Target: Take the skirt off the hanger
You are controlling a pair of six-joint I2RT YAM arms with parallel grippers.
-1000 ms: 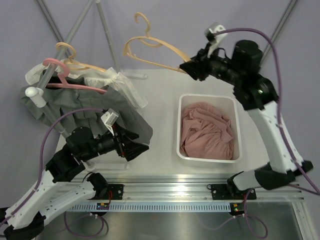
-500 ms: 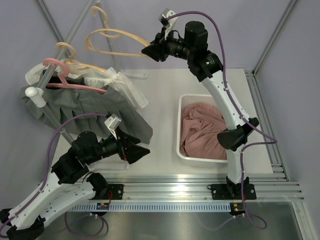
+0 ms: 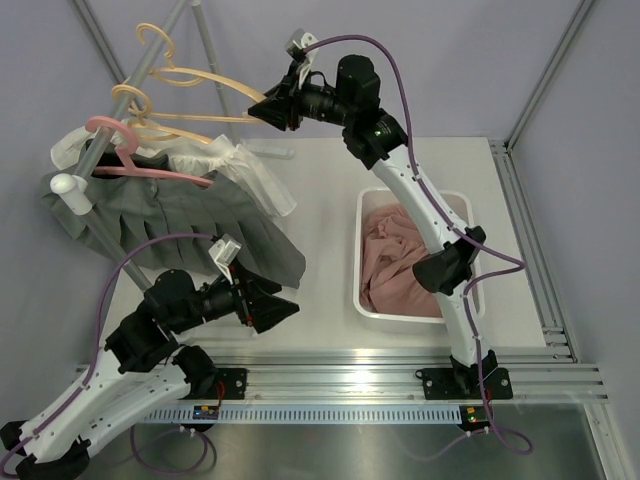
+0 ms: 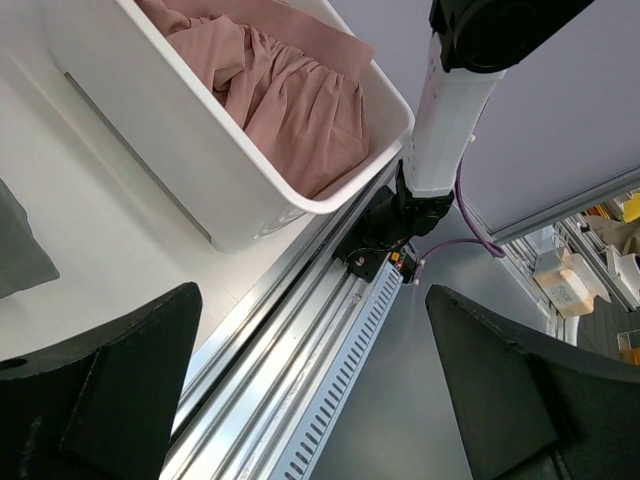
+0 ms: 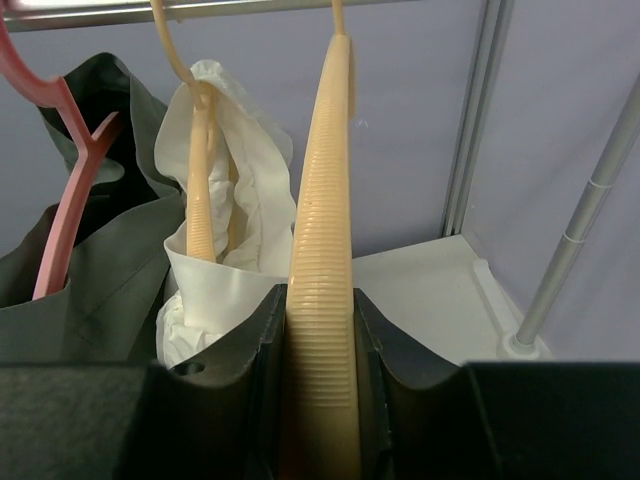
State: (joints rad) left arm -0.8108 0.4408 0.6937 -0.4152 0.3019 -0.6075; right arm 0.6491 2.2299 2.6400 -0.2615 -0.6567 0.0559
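Observation:
Next, my right gripper eases slightly down and toward the metal rack bar to release the empty tan hanger (image 3: 205,82) there, since the pink skirt lies in the bin.
An empty tan hanger (image 3: 205,82) (image 5: 320,200) is clamped at one end by my right gripper (image 3: 262,108) (image 5: 320,345), which is shut on it high at the back left. The hanger's hook (image 3: 150,37) reaches the metal rack rail (image 3: 160,58) (image 5: 200,9). A pink skirt (image 3: 388,258) (image 4: 285,95) lies crumpled in the white bin (image 3: 362,300) (image 4: 235,195), off any hanger. My left gripper (image 3: 285,306) (image 4: 310,385) hangs open and empty over the table's front edge, left of the bin.
On the rail hang a white garment (image 3: 255,175) (image 5: 240,210) on a second tan hanger (image 5: 200,190), and a grey pleated garment (image 3: 170,225) (image 5: 100,280) on a pink hanger (image 3: 120,150) (image 5: 62,200). A slanted frame pole (image 5: 580,220) stands to the right.
My right arm has swung the empty hanger leftward from above the bin's far side to the rack rail. The left arm has shifted only slightly, still open.

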